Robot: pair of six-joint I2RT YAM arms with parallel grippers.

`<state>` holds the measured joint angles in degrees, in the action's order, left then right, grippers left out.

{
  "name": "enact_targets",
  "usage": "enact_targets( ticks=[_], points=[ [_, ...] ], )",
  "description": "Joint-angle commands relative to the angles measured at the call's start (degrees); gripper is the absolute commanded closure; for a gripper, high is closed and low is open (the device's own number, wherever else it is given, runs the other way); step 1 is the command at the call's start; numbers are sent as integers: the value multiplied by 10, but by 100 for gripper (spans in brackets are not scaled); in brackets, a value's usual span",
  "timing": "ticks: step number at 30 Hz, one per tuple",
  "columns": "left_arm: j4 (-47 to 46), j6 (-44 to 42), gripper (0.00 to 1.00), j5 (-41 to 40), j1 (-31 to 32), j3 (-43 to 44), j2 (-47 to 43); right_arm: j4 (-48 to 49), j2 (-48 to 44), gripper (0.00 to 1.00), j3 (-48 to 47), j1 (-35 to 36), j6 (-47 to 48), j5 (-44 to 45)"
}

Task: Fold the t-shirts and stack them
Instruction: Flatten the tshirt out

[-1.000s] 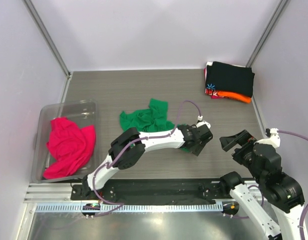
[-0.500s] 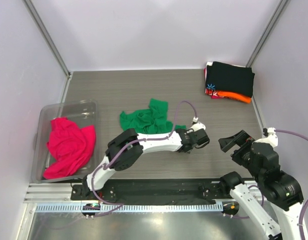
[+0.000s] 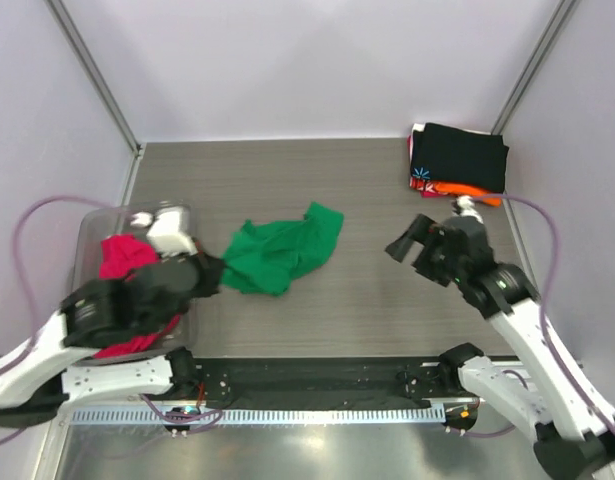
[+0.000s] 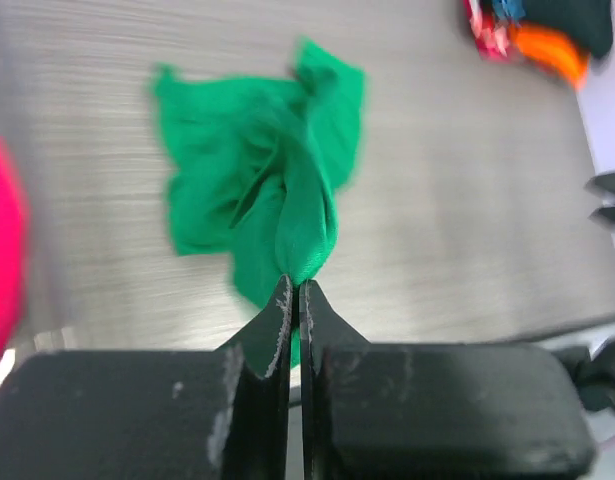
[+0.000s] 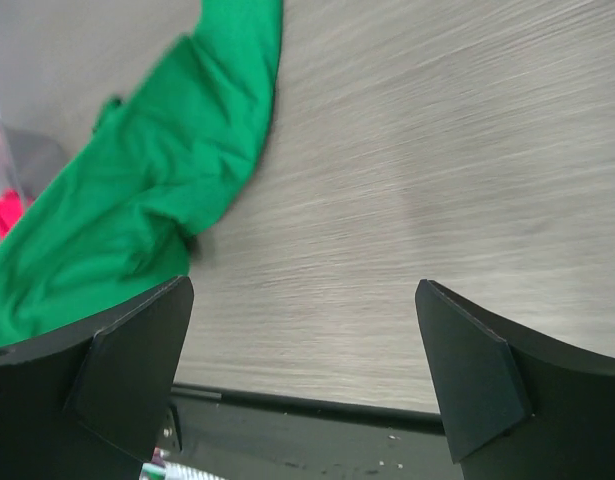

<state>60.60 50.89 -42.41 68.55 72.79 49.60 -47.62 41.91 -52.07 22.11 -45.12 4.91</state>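
I will move my right gripper outward over the green t-shirt's loose far corner, then lower it to close on that corner, as the t-shirt's bin-side end is pinched.
A bright green t-shirt (image 3: 283, 255) lies crumpled and stretched out at the table's middle. My left gripper (image 3: 213, 275) is shut on its near left edge, beside the bin; in the left wrist view its jaws (image 4: 295, 288) pinch a twisted fold of the green t-shirt (image 4: 272, 170). A magenta-pink t-shirt (image 3: 122, 258) sits bunched in the bin. Folded black, orange and red-patterned t-shirts (image 3: 459, 160) are stacked at the back right corner. My right gripper (image 3: 403, 241) hangs open and empty to the right of the green t-shirt (image 5: 172, 170), its fingertips (image 5: 137, 350) wide apart.
A clear plastic bin (image 3: 173, 212) stands at the left of the table, partly under my left arm. The folded stack (image 4: 537, 30) shows at the far right in the left wrist view. Metal frame posts and pale walls enclose the table. A black rail (image 3: 317, 370) runs along the near edge.
My left gripper shut on the green t-shirt and swung left to the bin, dragging the shirt's held end along. My right arm reached forward over the table, still open.
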Motion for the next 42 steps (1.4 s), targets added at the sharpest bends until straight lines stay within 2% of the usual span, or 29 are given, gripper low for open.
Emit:
enact_targets(
  ticks=[1, 5, 9, 14, 18, 21, 24, 28, 38, 41, 42],
  points=[
    [152, 87, 100, -71, -4, -52, -61, 125, 111, 0, -1, 6, 27, -109],
    [184, 112, 100, -96, -4, -74, -162, 176, 258, 0, -62, 44, 51, -109],
    [201, 118, 100, -116, -4, -84, -206, 205, 390, 0, -154, 87, 67, -103],
    [193, 103, 100, -119, -4, -110, -247, 213, 579, 0, -302, 94, 84, -104],
    [146, 82, 100, -105, -4, -137, -280, 178, 701, 0, -426, 102, 110, -73],
    [133, 78, 100, -110, -3, -156, -293, 123, 793, 5, -530, 106, 137, -21],
    [132, 77, 100, -112, -3, -158, -292, 81, 852, 14, -603, 109, 150, 15],
    [129, 74, 100, -110, -3, -162, -286, 53, 899, 21, -658, 113, 161, 51],
    [129, 78, 100, -112, -3, -165, -303, 27, 965, 44, -675, 121, 164, 71],
    [129, 80, 100, -114, -3, -166, -315, 24, 977, 52, -676, 125, 164, 84],
    [130, 80, 100, -114, -3, -167, -318, 22, 980, 60, -677, 126, 165, 88]
  ],
)
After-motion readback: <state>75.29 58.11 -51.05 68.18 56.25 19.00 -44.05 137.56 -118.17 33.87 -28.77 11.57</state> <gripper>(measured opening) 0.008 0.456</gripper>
